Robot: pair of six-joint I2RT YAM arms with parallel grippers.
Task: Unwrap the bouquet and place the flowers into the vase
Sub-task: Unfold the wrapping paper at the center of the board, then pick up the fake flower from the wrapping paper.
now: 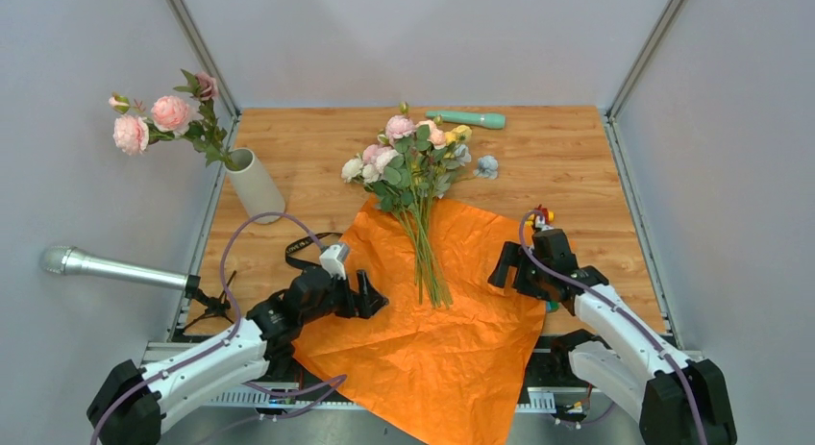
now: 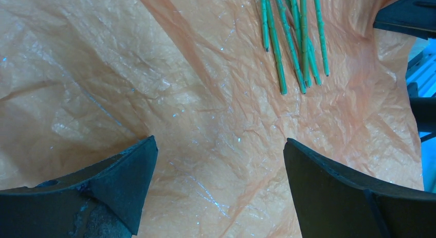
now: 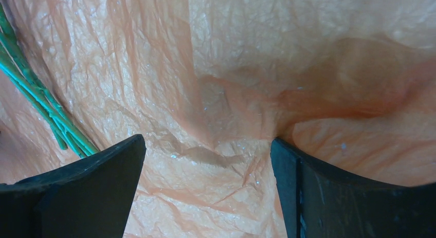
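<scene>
The lower green stems of the flowers lie bare on the spread orange paper, so I will next move my right gripper to the left in the top view, onto the stems.
The bouquet is unwrapped: its orange paper lies spread flat. The flowers rest on it, blooms toward the back, green stems pointing at me. The off-white vase stands at the back left, leaning, with pink blooms in it. My left gripper hovers open over the paper's left part, left of the stem ends; nothing is between its jaws. My right gripper is open at the paper's right edge, over crinkled paper, stems at its left.
A teal wand lies at the back. A loose pale blue bloom sits right of the flowers. A black strap lies by the left arm. A grey metal tube sticks out at the left. Small coloured blocks sit by the right wrist.
</scene>
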